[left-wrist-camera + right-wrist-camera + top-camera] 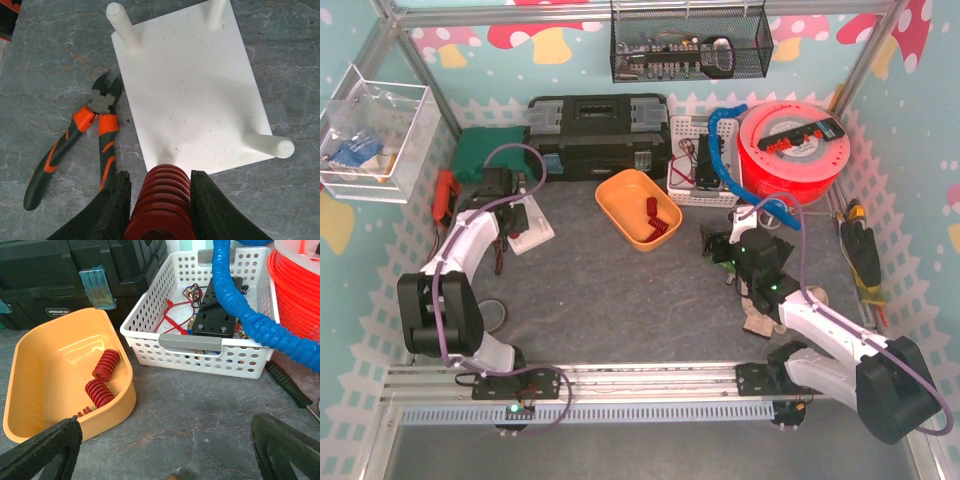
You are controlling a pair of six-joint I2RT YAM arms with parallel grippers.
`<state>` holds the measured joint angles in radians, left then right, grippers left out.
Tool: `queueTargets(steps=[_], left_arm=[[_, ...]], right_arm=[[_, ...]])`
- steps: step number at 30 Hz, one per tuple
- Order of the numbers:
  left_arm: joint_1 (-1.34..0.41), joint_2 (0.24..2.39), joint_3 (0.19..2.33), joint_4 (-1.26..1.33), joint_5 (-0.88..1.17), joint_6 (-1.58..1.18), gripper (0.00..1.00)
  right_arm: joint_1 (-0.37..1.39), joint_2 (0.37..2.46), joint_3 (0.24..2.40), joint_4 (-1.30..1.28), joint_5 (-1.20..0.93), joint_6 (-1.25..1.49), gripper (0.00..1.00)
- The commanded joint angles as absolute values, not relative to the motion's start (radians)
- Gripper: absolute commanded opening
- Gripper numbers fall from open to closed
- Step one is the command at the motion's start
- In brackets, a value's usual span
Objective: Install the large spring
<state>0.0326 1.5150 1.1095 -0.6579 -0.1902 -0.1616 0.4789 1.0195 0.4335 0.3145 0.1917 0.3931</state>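
The left gripper needs to move down next over the plate's near corner (517, 247) (165, 158) to seat and release the red spring, because the bottom of the peg still shows beneath the spring's coils.
A large red spring (162, 200) sits between the fingers of my left gripper (161, 176), which is shut on it. The spring's far end is over the near corner of the white peg plate (190, 90), right where a peg rises; that peg is still below the spring. Three bare white pegs (122, 25) stand at the other corners. From above, the left gripper (510, 205) hovers over the plate (538, 230). My right gripper (165, 450) is open over bare table, holding nothing. More red springs (100, 377) lie in the orange bin (40, 390).
Orange-handled cutters (85, 135) lie just left of the plate. A white basket (200, 345) with a blue hose (240, 305) stands behind the right gripper, beside an orange spool (790, 150). A black toolbox (600, 135) stands at the back, and the bin (638, 208) is mid-table.
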Motion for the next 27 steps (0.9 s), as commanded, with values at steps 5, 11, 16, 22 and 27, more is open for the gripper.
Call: queueTargets(steps=[5,11,16,22,27], left_arm=[[0.06,1.531,1.138,-0.645,-0.189,-0.173,0.06],[0.067,1.555,1.149,-0.644,-0.177,-0.167,0.06],[0.071,1.587,1.16,-0.643,-0.165,-0.166,0.08],[0.072,1.619,1.152,-0.643,-0.161,-0.16,0.17],[0.072,1.638,1.155,-0.644,-0.16,-0.151,0.21]], right_arm=[[0.485,1.007,0.445,0.308,0.207,0.385,0.92],[0.484,1.008,0.446,0.308,0.209,0.384,0.92],[0.484,1.006,0.446,0.307,0.212,0.383,0.92],[0.485,1.006,0.446,0.306,0.213,0.382,0.92],[0.485,1.012,0.448,0.307,0.211,0.382,0.92]])
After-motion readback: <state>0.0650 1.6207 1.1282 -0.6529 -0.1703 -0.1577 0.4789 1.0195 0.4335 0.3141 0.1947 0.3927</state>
